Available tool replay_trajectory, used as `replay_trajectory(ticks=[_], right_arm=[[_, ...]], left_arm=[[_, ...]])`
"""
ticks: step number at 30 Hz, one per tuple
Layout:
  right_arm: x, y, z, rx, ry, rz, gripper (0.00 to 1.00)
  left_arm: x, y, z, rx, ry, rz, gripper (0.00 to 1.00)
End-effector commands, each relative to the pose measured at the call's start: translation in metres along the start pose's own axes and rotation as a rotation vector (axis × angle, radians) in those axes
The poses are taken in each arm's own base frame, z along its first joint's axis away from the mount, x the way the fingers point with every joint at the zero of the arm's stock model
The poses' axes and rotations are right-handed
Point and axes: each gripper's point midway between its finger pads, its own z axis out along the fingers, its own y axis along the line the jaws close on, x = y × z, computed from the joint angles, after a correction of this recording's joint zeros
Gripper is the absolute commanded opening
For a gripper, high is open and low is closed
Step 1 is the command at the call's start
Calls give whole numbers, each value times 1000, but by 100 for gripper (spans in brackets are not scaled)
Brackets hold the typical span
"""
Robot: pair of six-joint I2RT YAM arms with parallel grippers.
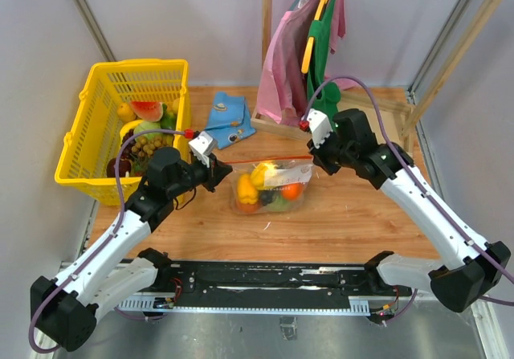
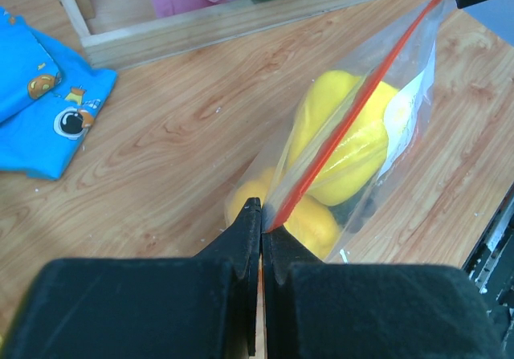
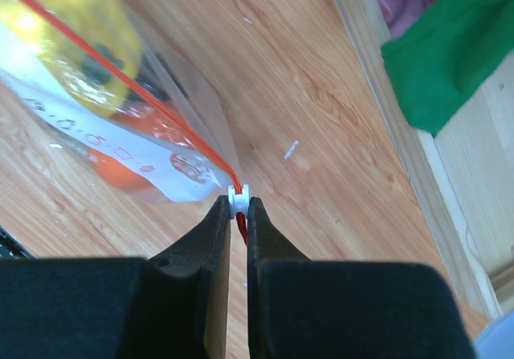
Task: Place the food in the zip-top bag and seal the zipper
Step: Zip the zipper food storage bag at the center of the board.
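My right gripper is to move down toward the table next and a little outward, because the white slider is already at the end of the zipper.
The clear zip-top bag (image 1: pixel 277 189) hangs between my two grippers over the middle of the table. Inside it is food: a yellow piece (image 2: pixel 345 146), an orange piece (image 1: pixel 291 190) and something green. The red zipper (image 1: pixel 265 160) is stretched taut along the bag's top edge. My left gripper (image 2: pixel 263 214) is shut on the zipper's left end. In the right wrist view my right gripper (image 3: pixel 238 206) is shut on the white slider (image 3: pixel 238 196) at the zipper's (image 3: pixel 120 78) right end. From above, the left gripper (image 1: pixel 218 169) and right gripper (image 1: pixel 313 160) face each other.
A yellow basket (image 1: pixel 88 134) at the left holds more food, including a watermelon slice (image 1: pixel 147 110) and dark grapes (image 1: pixel 144 146). A blue folded cloth (image 1: pixel 229 118) lies behind the bag. A wooden rack (image 1: pixel 277 126) with pink and green clothes (image 1: pixel 301 54) stands at the back right.
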Motion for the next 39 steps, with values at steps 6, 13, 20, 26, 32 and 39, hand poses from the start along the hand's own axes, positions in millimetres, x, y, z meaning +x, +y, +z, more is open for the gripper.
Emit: replay_trajectory(ticks=[6, 13, 20, 26, 32, 39], right_arm=[[48, -50, -17, 215, 143, 230, 1], [45, -48, 1, 162, 146, 323, 1], [17, -49, 33, 112, 45, 428, 1], [2, -55, 67, 149, -67, 510, 2], [21, -46, 108, 183, -42, 546, 2], [59, -26, 128, 172, 95, 627, 3]], left_arm=[[4, 10, -2, -53, 7, -6, 0], [7, 7, 1, -26, 7, -21, 0], [-2, 14, 12, -70, 4, -94, 0], [10, 33, 29, -163, 53, -195, 1], [30, 38, 47, -204, 160, -236, 3], [79, 27, 76, -206, 370, -304, 3]])
